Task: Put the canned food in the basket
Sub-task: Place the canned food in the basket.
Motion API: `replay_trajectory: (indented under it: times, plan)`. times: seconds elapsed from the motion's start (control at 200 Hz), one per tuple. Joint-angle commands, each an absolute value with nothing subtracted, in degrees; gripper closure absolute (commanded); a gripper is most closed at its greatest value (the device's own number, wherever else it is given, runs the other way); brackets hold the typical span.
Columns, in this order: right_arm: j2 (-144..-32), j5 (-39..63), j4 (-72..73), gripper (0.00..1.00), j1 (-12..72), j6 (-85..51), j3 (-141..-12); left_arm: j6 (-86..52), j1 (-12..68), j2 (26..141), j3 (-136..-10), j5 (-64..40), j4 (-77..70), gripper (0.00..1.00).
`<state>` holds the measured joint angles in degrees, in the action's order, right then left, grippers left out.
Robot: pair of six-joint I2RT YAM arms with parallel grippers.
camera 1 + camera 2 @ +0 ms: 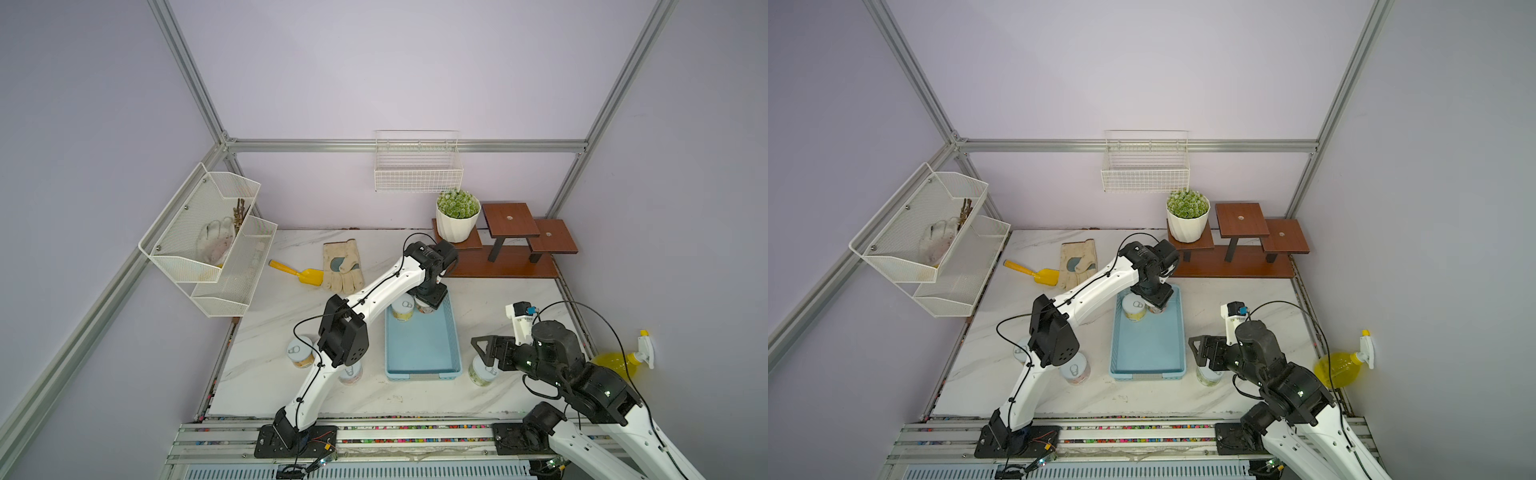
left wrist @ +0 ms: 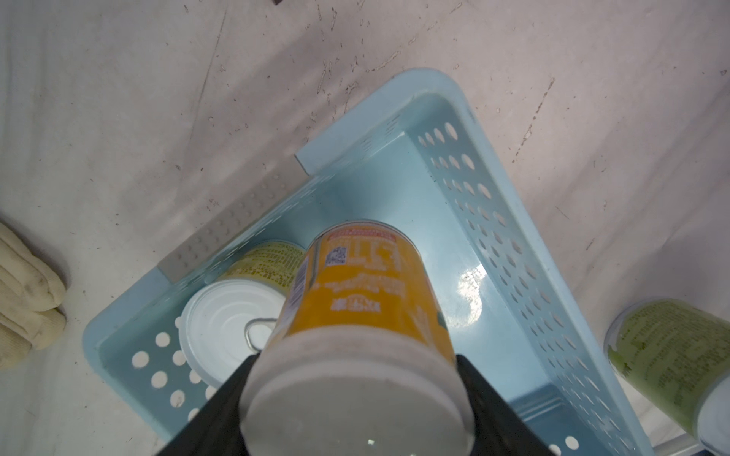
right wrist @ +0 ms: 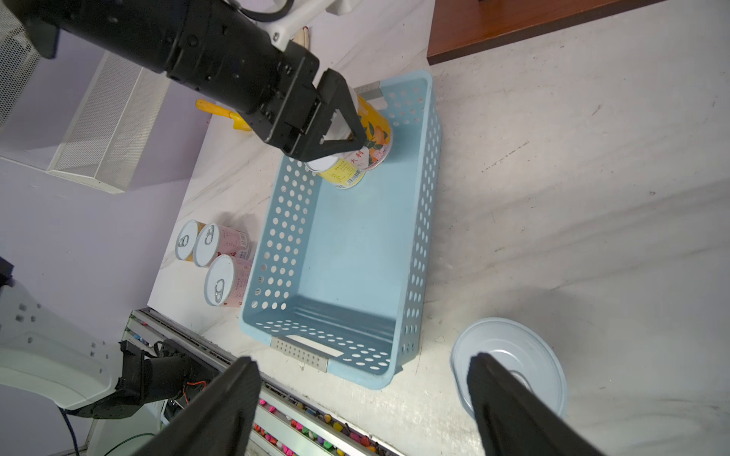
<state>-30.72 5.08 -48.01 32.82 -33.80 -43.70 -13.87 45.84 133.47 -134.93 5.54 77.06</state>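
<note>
The orange-labelled can [image 2: 355, 300] should go down next with my left gripper and be released on the basket's bottom beside the yellow-green can, because that spot is still empty.
The light-blue basket [image 1: 419, 345] [image 1: 1148, 345] [image 3: 355, 256] lies mid-table. My left gripper [image 1: 430, 299] [image 2: 355, 375] [image 3: 347, 118] is shut on an orange-labelled can [image 2: 355, 300] [image 3: 375, 126], held upright over the basket's far end. A yellow-green can [image 1: 402, 311] [image 2: 225, 327] stands inside the basket beside it. My right gripper [image 1: 482, 353] [image 3: 361, 359] is open just above a green-labelled can [image 1: 482, 372] [image 3: 509, 355], which stands on the table right of the basket's near end. Three more cans [image 3: 215, 244] stand left of the basket, partly hidden under the left arm in both top views.
A work glove [image 1: 341, 266] and a yellow scoop [image 1: 297, 272] lie at the back left. A wooden stepped stand [image 1: 511, 245] with a potted plant [image 1: 457, 216] fills the back right. A white wire basket [image 1: 417, 166] and a mesh rack [image 1: 208, 237] hang on the walls. A yellow spray bottle [image 1: 623, 361] hangs right.
</note>
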Motion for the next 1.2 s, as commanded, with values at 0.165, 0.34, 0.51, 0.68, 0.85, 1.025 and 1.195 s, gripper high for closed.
replay_trajectory:
  times: [0.165,0.34,0.51,0.68,0.85,1.025,1.195]
  plan:
    - [-28.2,3.6,-45.4,0.12,32.7,-34.7,-42.4,-12.9,46.2,136.6,-140.3,6.6,75.2,0.76]
    - [-28.3,3.2,-45.5,0.12,32.7,-34.9,-42.1,-12.7,46.3,138.0,-140.3,7.1,74.4,0.77]
    - [-28.0,2.4,-45.7,0.13,32.7,-35.0,-42.1,-13.1,46.3,139.1,-140.3,7.5,73.2,0.76]
    - [-28.0,2.0,-46.2,0.13,32.7,-35.1,-42.1,-13.5,46.3,140.3,-140.3,7.2,72.3,0.71]
    - [-27.7,1.8,-46.3,0.13,32.6,-35.4,-42.1,-13.4,46.3,141.3,-140.3,7.5,71.9,0.69]
    - [-27.7,1.8,-46.2,0.13,32.6,-35.4,-41.9,-13.5,46.3,141.7,-140.1,7.6,71.9,0.57]
    - [-27.8,1.7,-45.9,0.13,32.6,-35.7,-41.7,-13.7,46.3,141.7,-140.1,6.0,71.6,0.28]
